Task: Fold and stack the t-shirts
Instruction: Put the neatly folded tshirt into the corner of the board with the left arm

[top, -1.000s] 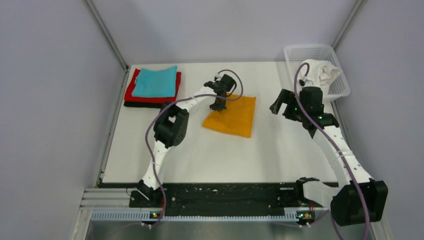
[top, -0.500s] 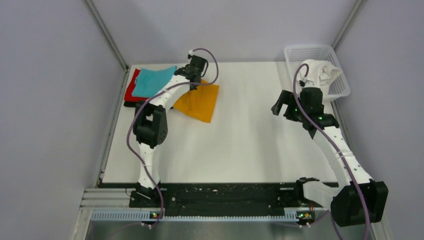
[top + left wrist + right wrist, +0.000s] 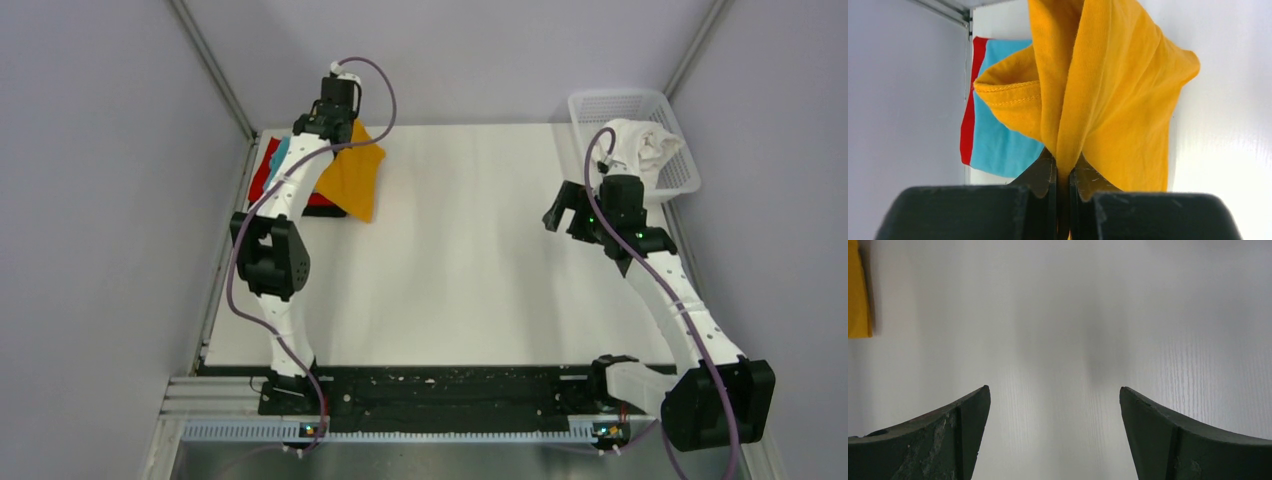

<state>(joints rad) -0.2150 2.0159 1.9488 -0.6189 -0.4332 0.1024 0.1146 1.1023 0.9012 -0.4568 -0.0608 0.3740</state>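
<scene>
The teal t-shirt [image 3: 279,158] is below my left gripper, on the left in the top view. Next, my left gripper will move to that side and down to let go of the orange t-shirt [image 3: 355,180].
My left gripper [image 3: 345,135] is shut on the folded orange t-shirt [image 3: 355,180] and holds it lifted at the far left of the table, hanging over the right edge of the stack. In the left wrist view [image 3: 1062,172] the orange t-shirt [image 3: 1118,100] hangs from the jaws above the teal t-shirt [image 3: 998,145] and the red t-shirt [image 3: 968,120]. The stack shows in the top view as red [image 3: 266,170] with teal [image 3: 279,152] on it and a black edge [image 3: 325,211]. A white t-shirt [image 3: 640,145] lies in the basket. My right gripper [image 3: 566,208] is open and empty over bare table [image 3: 1053,400].
A white mesh basket [image 3: 620,104] stands at the far right corner. Metal frame rails [image 3: 212,68] run along the table's left and near sides. The orange t-shirt's corner shows at the left of the right wrist view [image 3: 857,295].
My left gripper has carried the orange t-shirt from the table's middle to the far left, up to the stack. The right arm has not moved.
</scene>
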